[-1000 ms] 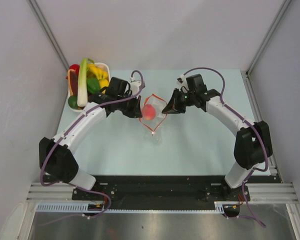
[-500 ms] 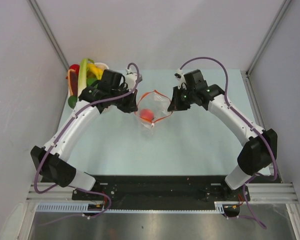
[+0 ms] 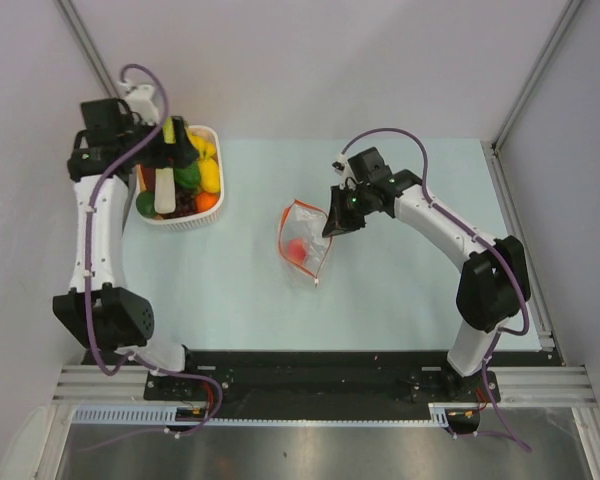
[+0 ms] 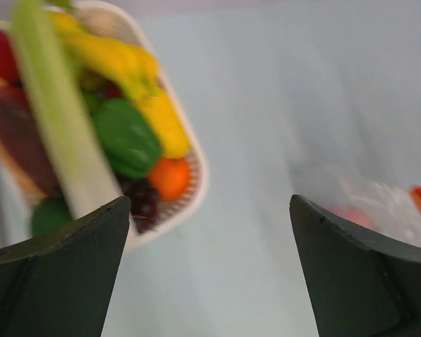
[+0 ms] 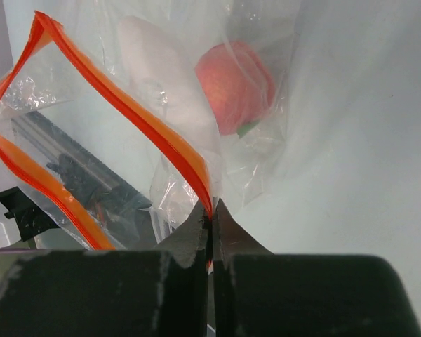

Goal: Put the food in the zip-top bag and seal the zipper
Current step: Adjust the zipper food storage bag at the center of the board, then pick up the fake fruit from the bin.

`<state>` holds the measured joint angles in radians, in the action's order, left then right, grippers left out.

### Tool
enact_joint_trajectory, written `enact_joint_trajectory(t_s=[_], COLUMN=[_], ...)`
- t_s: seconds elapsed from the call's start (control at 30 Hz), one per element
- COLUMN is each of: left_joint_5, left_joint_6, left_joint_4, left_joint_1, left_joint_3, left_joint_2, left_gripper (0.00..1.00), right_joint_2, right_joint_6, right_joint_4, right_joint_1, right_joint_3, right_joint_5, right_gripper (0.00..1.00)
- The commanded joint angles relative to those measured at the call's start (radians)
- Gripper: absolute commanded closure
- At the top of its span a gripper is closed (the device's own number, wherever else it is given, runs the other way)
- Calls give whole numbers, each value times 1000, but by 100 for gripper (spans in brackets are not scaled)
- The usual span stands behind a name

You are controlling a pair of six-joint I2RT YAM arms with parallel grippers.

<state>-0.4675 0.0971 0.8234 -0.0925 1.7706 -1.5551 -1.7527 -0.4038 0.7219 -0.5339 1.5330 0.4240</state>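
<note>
The dark green fruit lies uncovered in the basket's near corner, so my left gripper should go left in the top view and down around it next.
The clear zip-top bag lies mid-table with a pinkish-orange round fruit inside. My right gripper is shut on the bag's orange-red zipper at one corner of its mouth, which gapes open. The fruit shows through the plastic beyond my shut right gripper. My left gripper hangs open and empty above the table beside the white basket. The basket holds more food: a green-white stalk, a yellow piece, a green one, an orange one and dark grapes.
The basket stands at the table's far left corner, close to the left wall, with my left arm reaching up along that side. Pale blue table surface surrounds the bag.
My left gripper let go of the bag's mouth, opened wide and swung left to the basket. The bag's mouth narrowed and the bag sagged, still held by my right gripper.
</note>
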Motion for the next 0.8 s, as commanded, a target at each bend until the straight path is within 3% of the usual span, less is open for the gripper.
enact_joint_trajectory(t_s=[0.0,0.23,0.4,0.57,0.77], left_joint_5=[50,-25,-27,71,144], left_joint_6=[1,36,13,101,119], left_joint_4=[-147,-172,-245,-245,-282], left_joint_1=[-137,-283,-380,-388,-386], left_joint_3=[43,40,-66,-143,-188], left_joint_2=[-68,-190,-217,-235,-260], left_gripper=[1,8,16,26,29], right_joint_2=[-5,-19,-27,-30,-33], right_joint_6=[-21,-20,-21,-20,-21], right_joint_4=[-16,-12,-10,-9,-10], right_joint_1=[-15,-26,-28,-28,-28], right_joint_3=[75,81,81,81,79], right_joint_5=[27,30,36,36,35], right_gripper=[100,100,100,100,100])
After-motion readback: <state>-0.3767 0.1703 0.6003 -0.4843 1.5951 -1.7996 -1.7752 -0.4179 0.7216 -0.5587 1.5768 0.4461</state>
